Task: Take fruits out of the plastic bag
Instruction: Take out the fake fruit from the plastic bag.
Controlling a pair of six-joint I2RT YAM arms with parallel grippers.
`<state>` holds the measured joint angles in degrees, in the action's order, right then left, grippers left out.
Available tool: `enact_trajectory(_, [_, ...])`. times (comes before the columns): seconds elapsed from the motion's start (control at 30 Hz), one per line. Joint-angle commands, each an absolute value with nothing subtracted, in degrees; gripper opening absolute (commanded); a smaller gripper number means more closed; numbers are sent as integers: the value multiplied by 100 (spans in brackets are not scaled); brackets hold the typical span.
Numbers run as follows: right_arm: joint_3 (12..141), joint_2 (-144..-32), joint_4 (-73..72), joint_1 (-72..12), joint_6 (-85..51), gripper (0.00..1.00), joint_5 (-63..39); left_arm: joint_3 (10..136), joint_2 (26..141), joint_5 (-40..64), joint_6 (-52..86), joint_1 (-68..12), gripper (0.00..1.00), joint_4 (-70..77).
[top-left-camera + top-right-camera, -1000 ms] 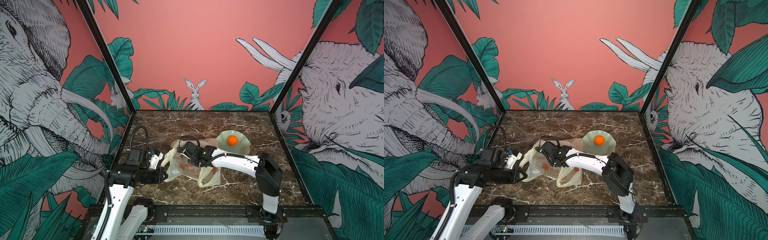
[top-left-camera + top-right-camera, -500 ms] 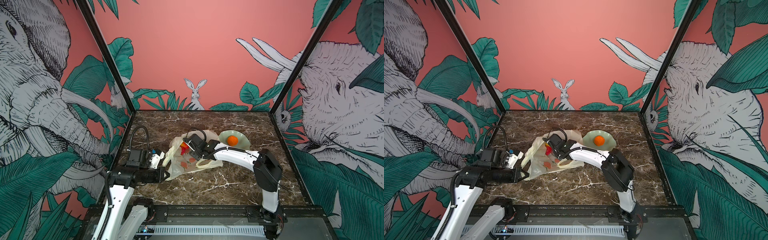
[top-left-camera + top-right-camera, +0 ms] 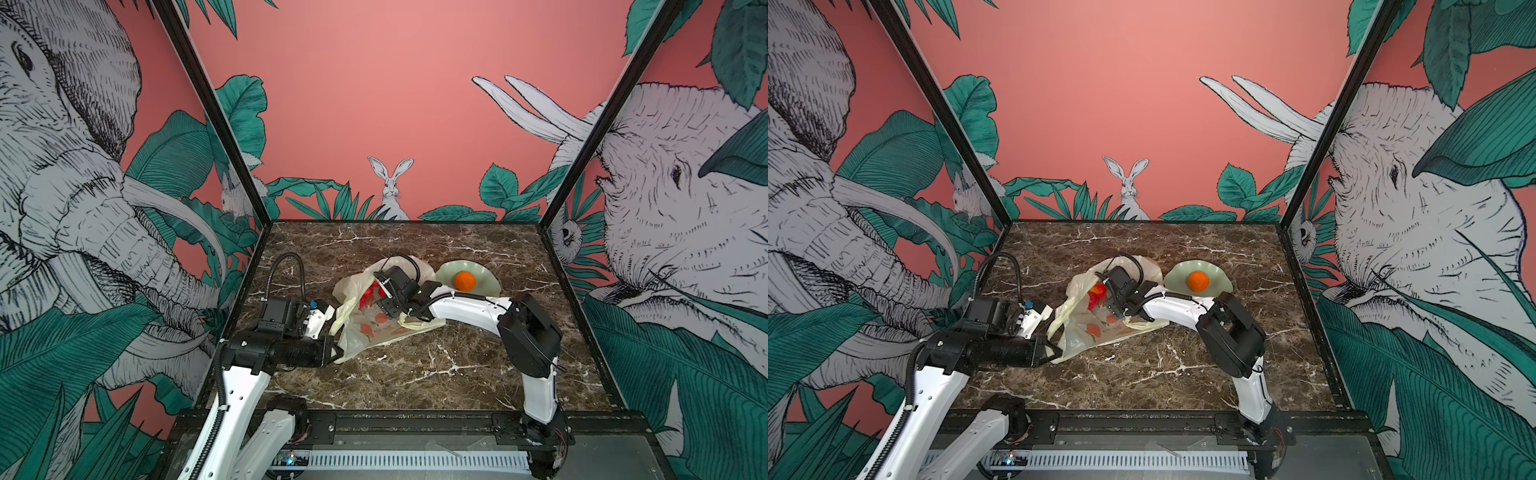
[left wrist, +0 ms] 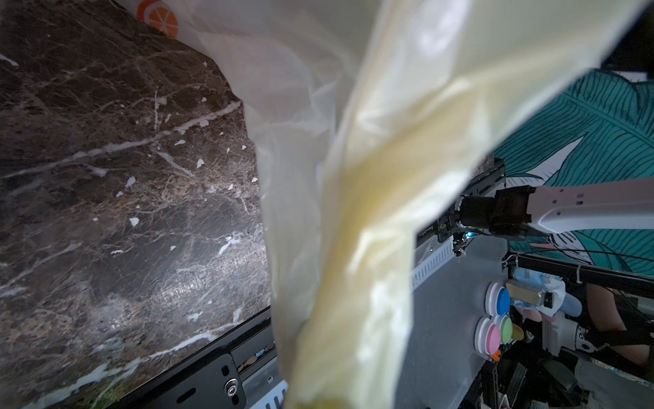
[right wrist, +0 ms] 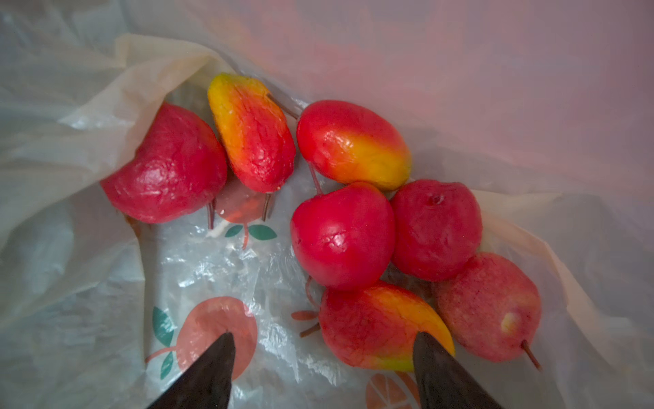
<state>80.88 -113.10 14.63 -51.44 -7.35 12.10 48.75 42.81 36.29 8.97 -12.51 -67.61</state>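
Observation:
My right gripper is open and the red-yellow oval fruit lies nearest its fingertips, so next it will go deeper down into the bag, with its fingers on both sides of that fruit, and close.
The pale-yellow plastic bag lies on the marble table with its mouth to the front. My left gripper is shut on the bag's front corner, and bag film hides its jaws in the left wrist view. My right gripper is open inside the bag, a red-yellow oval fruit lying between its fingertips. Several more fruits lie beyond it, among them a round red one and a pinkish one. An orange sits apart on the dish.
The pale green wavy-rimmed dish stands right of the bag, behind my right forearm. Printed walls enclose the table on three sides. The black front rail runs along the near edge.
The bag's lifted front part is still held up by my left gripper. My right gripper has gone deeper into the bag mouth and its jaws have widened. The left arm has moved slightly to the right.

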Motion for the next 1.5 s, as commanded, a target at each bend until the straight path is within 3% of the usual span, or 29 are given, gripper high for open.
enact_trajectory(0.0, [8051,-11467,928,-4966,-1195,79,1485,4764,4256,3498,874,-1534,0,-6983])
enact_trajectory(0.27, [8155,-11789,909,-4897,-1303,83,2047,4671,4235,2982,1002,-2174,0,-6936])
enact_trajectory(0.7, [8221,-12131,1132,-4704,-1591,82,1534,4606,4256,2900,1051,-2227,0,-6856])
enact_trajectory(0.9, [8152,-12064,1081,-4694,-1467,60,1298,4569,4326,2908,1081,-2229,0,-6803])
enact_trajectory(1.13, [8235,-11881,1055,-4693,-1202,41,971,4536,4293,2897,1121,-2218,0,-6764])
enact_trajectory(1.47, [8068,-11435,662,-4693,-1151,11,-166,4515,4424,2827,1160,-2221,0,-6760])
